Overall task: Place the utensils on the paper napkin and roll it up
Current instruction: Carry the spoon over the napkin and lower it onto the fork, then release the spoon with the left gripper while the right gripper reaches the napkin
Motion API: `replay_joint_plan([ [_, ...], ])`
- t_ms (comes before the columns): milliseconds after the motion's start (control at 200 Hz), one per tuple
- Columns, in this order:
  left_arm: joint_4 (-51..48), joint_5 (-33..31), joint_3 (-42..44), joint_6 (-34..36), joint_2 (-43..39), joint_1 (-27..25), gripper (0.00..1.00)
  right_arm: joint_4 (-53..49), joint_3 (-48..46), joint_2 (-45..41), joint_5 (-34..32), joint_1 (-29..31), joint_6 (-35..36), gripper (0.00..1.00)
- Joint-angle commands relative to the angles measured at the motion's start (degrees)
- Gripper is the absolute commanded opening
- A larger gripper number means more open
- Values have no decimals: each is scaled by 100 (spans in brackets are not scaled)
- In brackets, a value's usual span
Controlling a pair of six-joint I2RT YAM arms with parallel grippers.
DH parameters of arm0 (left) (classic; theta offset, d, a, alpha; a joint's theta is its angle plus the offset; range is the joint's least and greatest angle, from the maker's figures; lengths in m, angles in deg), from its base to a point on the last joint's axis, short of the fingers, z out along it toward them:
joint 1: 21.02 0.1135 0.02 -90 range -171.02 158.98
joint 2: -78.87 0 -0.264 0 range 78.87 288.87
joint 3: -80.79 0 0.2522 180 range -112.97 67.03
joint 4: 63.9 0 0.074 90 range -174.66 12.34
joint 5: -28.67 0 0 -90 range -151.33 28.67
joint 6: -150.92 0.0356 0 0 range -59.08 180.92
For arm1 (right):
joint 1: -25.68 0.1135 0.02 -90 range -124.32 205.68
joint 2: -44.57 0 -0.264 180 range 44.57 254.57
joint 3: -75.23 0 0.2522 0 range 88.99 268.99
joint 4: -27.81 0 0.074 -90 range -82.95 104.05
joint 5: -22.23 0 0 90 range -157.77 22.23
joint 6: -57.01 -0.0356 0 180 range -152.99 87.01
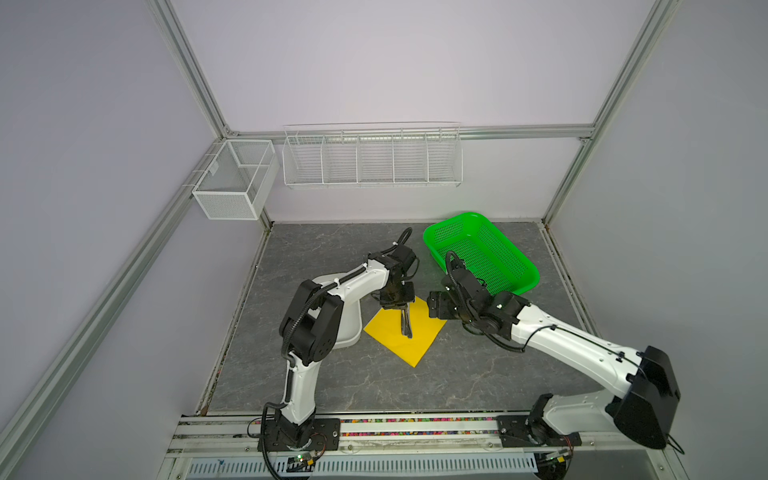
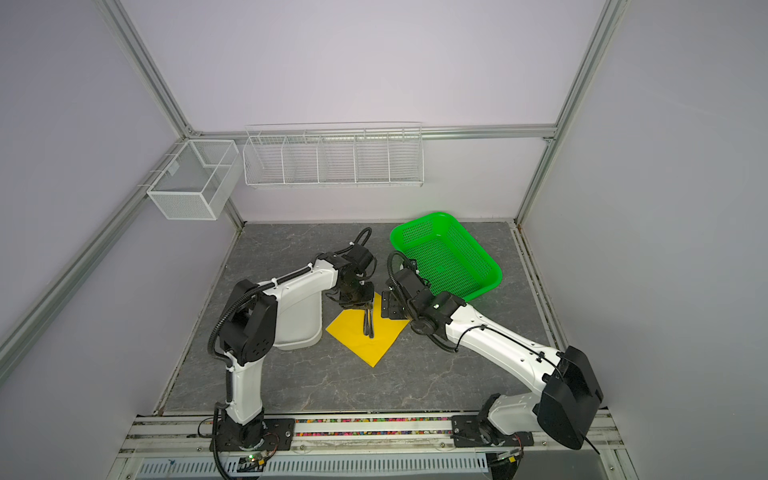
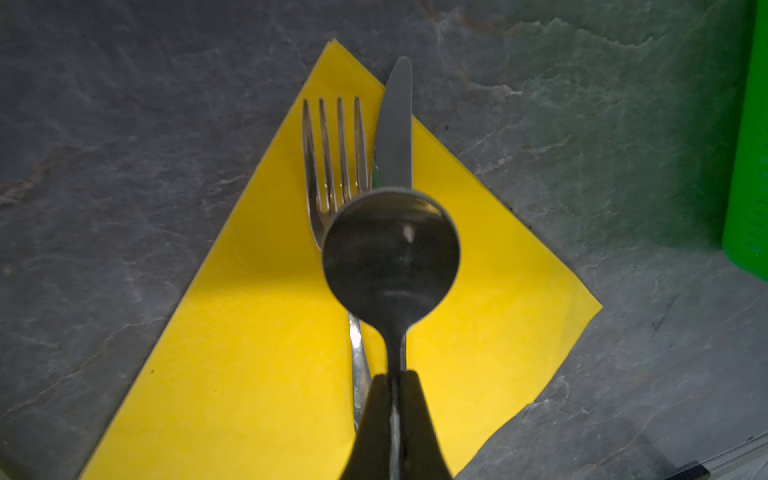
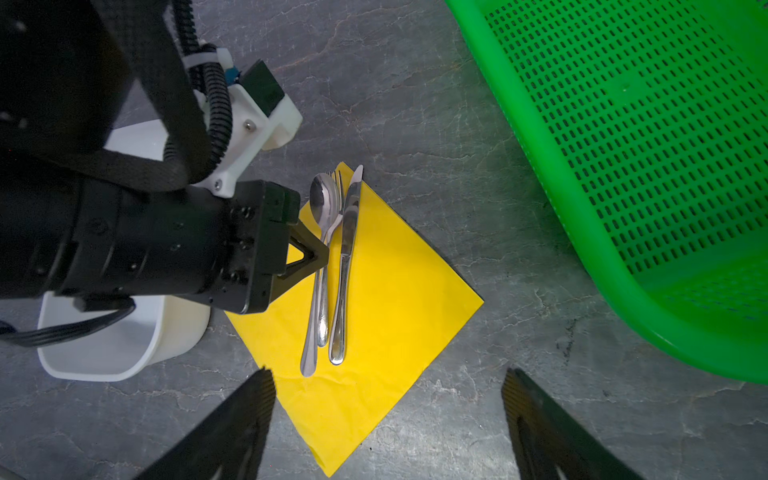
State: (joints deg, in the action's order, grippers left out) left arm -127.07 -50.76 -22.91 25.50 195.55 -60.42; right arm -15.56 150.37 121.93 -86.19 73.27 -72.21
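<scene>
I need to lower the spoon in my left gripper onto the fork (image 3: 336, 166) and knife in the middle of the napkin next and let go of its handle. The spoon already points along them.
The yellow paper napkin (image 1: 386, 338) (image 2: 353, 338) (image 4: 395, 291) (image 3: 257, 332) lies flat on the grey table as a diamond. A fork (image 3: 336, 166) and a knife (image 3: 395, 137) lie side by side along its middle. My left gripper (image 3: 395, 378) (image 4: 322, 253) (image 1: 405, 320) is shut on the handle of a spoon (image 3: 390, 253) (image 4: 322, 199), which sits over the fork; whether it rests on it I cannot tell. My right gripper (image 4: 387, 374) (image 1: 436, 305) hovers open beside the napkin's right corner, holding nothing.
A green perforated basket (image 1: 482, 253) (image 4: 623, 166) stands at the back right, close behind the right gripper. A white oblong tray (image 1: 349, 328) (image 4: 124, 357) sits left of the napkin, under the left arm. Wire racks (image 1: 374, 158) hang on the back wall.
</scene>
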Motion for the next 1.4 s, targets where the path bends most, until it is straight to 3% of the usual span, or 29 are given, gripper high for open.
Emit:
replay_joint_plan([
  [0, -10, 34, -206, -155, 219, -40, 2, -69, -109, -88, -101, -29, -156, 89],
  [415, -154, -246, -285, -150, 447, -66, 4, -98, -171, -100, -107, -52, -149, 89],
  [745, -148, -319, -280, -150, 478, -59, 13, -98, -210, -123, -109, -57, -166, 89],
  [1030, -148, -274, -279, -172, 357, -58, 14, -84, -219, -147, -84, -62, -151, 89],
  [1160, -11, -386, -58, -219, -33, -64, 15, 87, -323, -278, 58, -57, -22, 89],
  [1395, 669, -1018, 1166, -334, -1606, -60, 19, 539, -891, -984, 487, -65, 727, 89],
])
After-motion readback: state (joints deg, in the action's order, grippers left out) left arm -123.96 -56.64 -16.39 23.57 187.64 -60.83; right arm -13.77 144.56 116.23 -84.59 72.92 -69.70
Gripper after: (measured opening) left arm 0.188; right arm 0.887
